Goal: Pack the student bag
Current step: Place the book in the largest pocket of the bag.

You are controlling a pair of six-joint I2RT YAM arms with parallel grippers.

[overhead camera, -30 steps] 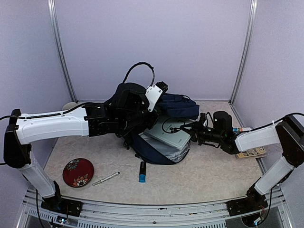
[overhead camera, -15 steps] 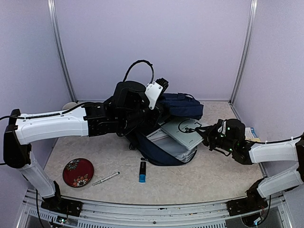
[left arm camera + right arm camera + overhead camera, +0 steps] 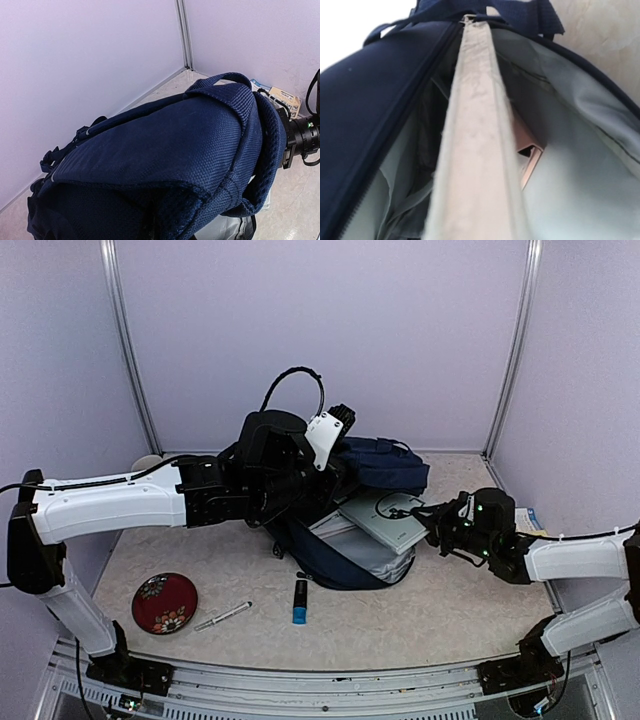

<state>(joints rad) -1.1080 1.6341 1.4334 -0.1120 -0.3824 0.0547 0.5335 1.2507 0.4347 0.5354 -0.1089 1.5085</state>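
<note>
The jutting book goes deeper to its left in the top view next, pushed and then released by my right gripper, since the bag's grey inside lies that way.
The student bag (image 3: 385, 466) lies open in the middle of the table, navy outside with grey lining (image 3: 580, 150). My left gripper (image 3: 318, 478) holds its upper flap raised; navy fabric (image 3: 165, 135) fills the left wrist view and hides the fingers. My right gripper (image 3: 432, 525) is shut on a grey-green book (image 3: 385, 518) that sits partly in the bag's mouth. In the right wrist view the book's edge (image 3: 475, 150) runs up the middle and hides the fingers. A pink object (image 3: 529, 159) lies inside the bag.
A red patterned plate (image 3: 165, 602), a pen (image 3: 222, 616) and a black-and-blue marker (image 3: 299, 602) lie near the front. A printed booklet (image 3: 530, 525) lies behind my right arm. A metal rail runs along the near edge; walls close off the back and sides.
My right arm has drawn back to the right with the book, most of it in the first half second. The left arm keeps the flap up.
</note>
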